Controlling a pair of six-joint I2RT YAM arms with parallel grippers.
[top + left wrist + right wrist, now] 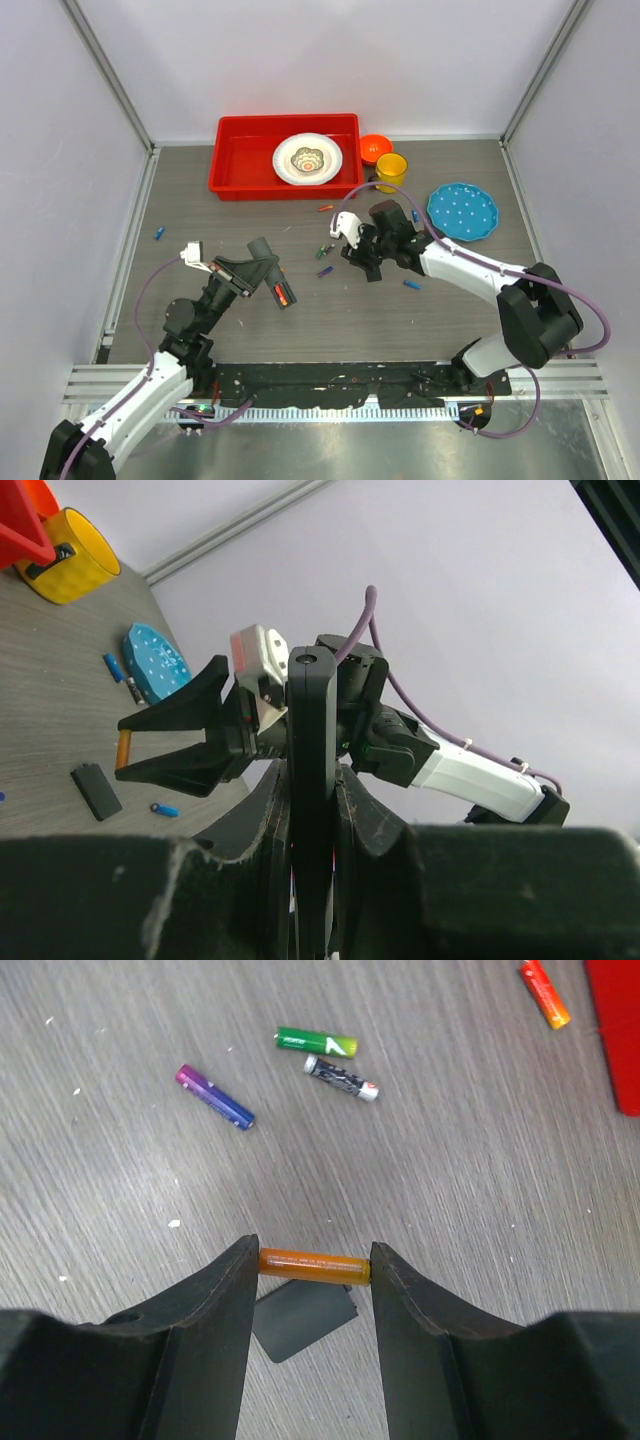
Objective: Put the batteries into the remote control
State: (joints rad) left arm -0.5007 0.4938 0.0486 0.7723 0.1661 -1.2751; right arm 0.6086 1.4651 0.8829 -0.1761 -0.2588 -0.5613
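Observation:
The orange battery [314,1266] needs to come down in my right gripper onto the bare tabletop below, beside the black cover, and be released there, since my fingers block both its ends.
My left gripper [262,270] is shut on the black remote control [277,288] and holds it above the table, with a red battery [283,294] in its slot. In the left wrist view the remote [310,710] stands edge-on between the fingers. My right gripper [350,250] is shut on an orange battery [314,1266], pinched end to end, just above the table. The flat black cover [305,1320] lies under it. Green [316,1041], black-and-white [341,1077], purple [214,1096] and red-orange [545,993] batteries lie loose beyond.
A red tray [232,160] holding a white plate stands at the back, with orange and yellow cups [390,170] beside it. A blue plate [462,211] lies at the right. Blue batteries [412,284] lie scattered; one [159,234] is far left.

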